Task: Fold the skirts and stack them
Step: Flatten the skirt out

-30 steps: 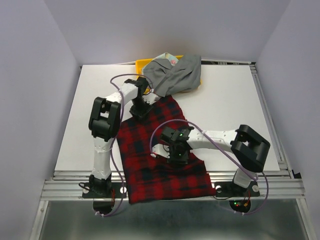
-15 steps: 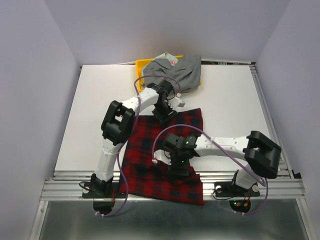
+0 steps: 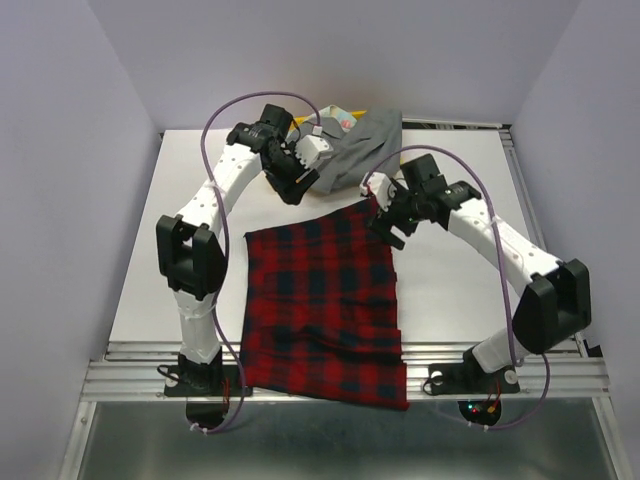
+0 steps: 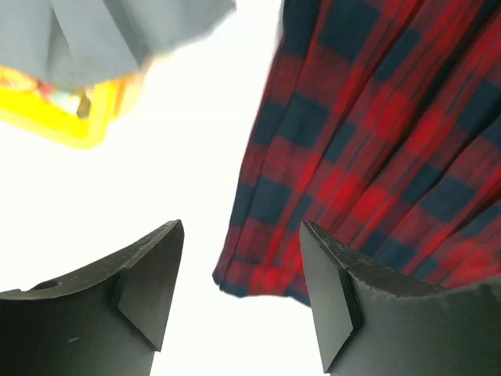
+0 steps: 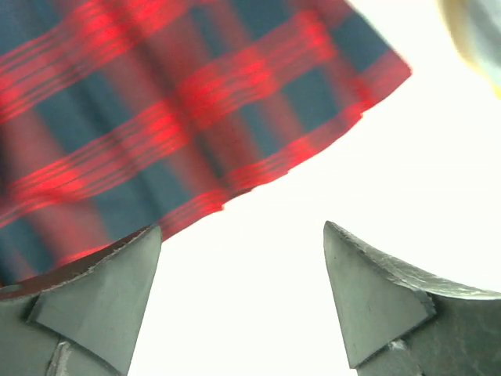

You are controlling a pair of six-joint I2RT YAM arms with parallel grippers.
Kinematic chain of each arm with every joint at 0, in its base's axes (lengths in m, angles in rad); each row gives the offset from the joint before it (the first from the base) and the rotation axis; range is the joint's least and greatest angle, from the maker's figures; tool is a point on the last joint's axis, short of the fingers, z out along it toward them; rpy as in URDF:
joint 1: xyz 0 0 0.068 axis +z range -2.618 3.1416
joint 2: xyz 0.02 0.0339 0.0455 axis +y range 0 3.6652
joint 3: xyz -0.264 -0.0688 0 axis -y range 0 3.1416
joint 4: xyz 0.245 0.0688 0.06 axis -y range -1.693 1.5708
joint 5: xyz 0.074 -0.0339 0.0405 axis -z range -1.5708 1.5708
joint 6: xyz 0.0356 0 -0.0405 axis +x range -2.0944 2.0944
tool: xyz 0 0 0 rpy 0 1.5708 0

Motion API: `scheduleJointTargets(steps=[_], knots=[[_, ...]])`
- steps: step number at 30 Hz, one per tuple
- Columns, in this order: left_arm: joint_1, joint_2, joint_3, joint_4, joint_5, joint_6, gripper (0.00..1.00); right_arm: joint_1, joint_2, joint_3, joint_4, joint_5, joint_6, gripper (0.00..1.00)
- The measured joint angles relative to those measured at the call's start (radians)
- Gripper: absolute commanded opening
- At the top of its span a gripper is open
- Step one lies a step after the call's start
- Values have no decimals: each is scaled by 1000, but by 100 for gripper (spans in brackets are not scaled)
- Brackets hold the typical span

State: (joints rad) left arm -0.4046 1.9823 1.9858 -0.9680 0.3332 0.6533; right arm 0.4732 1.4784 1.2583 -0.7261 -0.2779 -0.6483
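Note:
The plaid skirt's far corner (image 3: 251, 237) (image 4: 226, 276) is below my left gripper's fingers and to their left in the top view, so that gripper needs to move down and back onto it next.
The red-and-black plaid skirt (image 3: 320, 300) lies spread flat on the white table, its near hem hanging over the front edge. My left gripper (image 3: 291, 188) is open and empty just beyond the skirt's far left corner (image 4: 258, 278). My right gripper (image 3: 386, 228) is open and empty at the skirt's far right corner (image 5: 376, 70). The grey skirt (image 3: 360, 152) lies bunched over the yellow tray (image 3: 285, 128) at the back and also shows in the left wrist view (image 4: 102, 31). The pastel floral skirt (image 3: 341, 116) peeks out from under the grey one.
The yellow tray's corner (image 4: 55, 129) lies close to my left gripper. The white table (image 3: 170, 240) has bare surface left of the plaid skirt and to its right (image 3: 460, 290). Purple cables loop above both arms.
Both grippers have left the plaid skirt and moved out to its far corners, open. The skirt, bunched under the arms before, now lies flatter and about as wide as it was.

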Motion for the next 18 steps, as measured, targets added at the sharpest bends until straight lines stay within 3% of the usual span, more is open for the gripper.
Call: scheduleJointTargets(steps=[9, 18], knots=[[112, -21, -191, 23, -2, 92, 71, -82, 341, 201, 107, -36, 27, 100], [159, -24, -301, 78, 4, 138, 71, -134, 412, 210, 297, -137, 36, 100]])
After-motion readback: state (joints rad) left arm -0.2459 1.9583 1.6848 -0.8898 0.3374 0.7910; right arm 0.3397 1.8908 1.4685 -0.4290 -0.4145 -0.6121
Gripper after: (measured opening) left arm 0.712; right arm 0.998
